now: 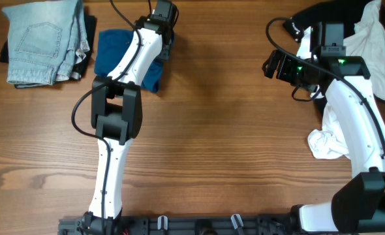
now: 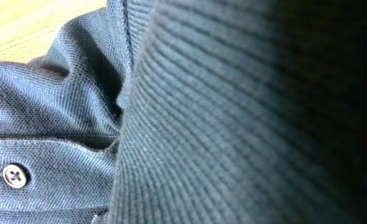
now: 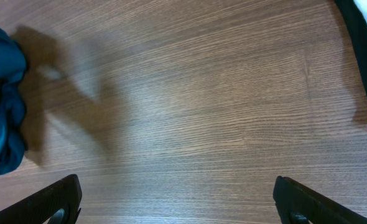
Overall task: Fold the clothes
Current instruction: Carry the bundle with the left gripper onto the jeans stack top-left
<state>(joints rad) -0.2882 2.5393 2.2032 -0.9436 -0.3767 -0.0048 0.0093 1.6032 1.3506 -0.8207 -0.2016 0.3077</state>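
Observation:
My left gripper should next lift the shirt, carry it to the left in the overhead view and let it go over the folded light jeans [image 1: 46, 40], because clothes lie stacked there.
A teal-blue polo shirt [image 1: 117, 55] lies crumpled at the back left of the wooden table. My left gripper [image 1: 161, 16] is at the shirt's far right edge. The left wrist view is filled with the shirt's knit [image 2: 59, 106], its ribbed collar [image 2: 233, 124] and a white button [image 2: 14, 175], and the fingers are hidden. My right gripper [image 1: 274, 65] hovers wide open and empty above bare wood [image 3: 183, 124]. The blue shirt also shows at the left edge of the right wrist view [image 3: 3, 112].
Folded light jeans [image 1: 46, 42] sit on a dark garment at the back left corner. A pile of black and white clothes [image 1: 369, 32] lies at the back right. A crumpled white cloth [image 1: 326, 143] lies beside the right arm.

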